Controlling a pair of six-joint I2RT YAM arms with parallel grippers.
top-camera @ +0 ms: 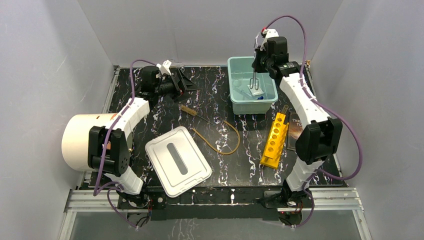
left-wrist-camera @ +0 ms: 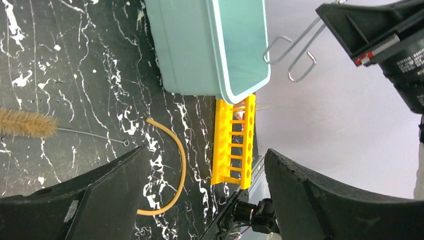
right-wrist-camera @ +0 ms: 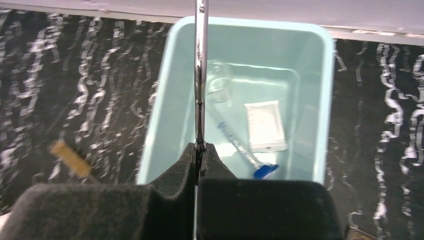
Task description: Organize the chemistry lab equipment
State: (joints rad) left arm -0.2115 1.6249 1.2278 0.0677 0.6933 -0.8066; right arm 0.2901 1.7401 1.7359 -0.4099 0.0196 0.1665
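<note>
The tongs still hang above the teal bin (top-camera: 234, 95), so my right gripper should lower and release them inside, beside the white packet.
My right gripper (top-camera: 256, 69) is shut on the thin metal tongs (top-camera: 254, 81), which hang upright over the teal bin (top-camera: 234, 95). The right wrist view shows the gripper (right-wrist-camera: 201, 150) pinching the tongs (right-wrist-camera: 201, 75) above the bin (right-wrist-camera: 161, 110). In the bin lie a clear glass beaker (right-wrist-camera: 218, 80), a white packet (right-wrist-camera: 265, 125) and a thin clear stem with a small blue piece (right-wrist-camera: 265, 171) at its end. My left gripper (top-camera: 182, 80) is open and empty at the back left. The tan brush (top-camera: 192, 111) and the amber tubing loop (top-camera: 225, 135) lie on the table.
A yellow test-tube rack (top-camera: 275, 140) lies right of the tubing, with a dark book (top-camera: 295, 125) beside it. The white bin lid (top-camera: 177, 160) lies front centre. A big cream cylinder (top-camera: 82, 142) sits at the left edge by the left arm.
</note>
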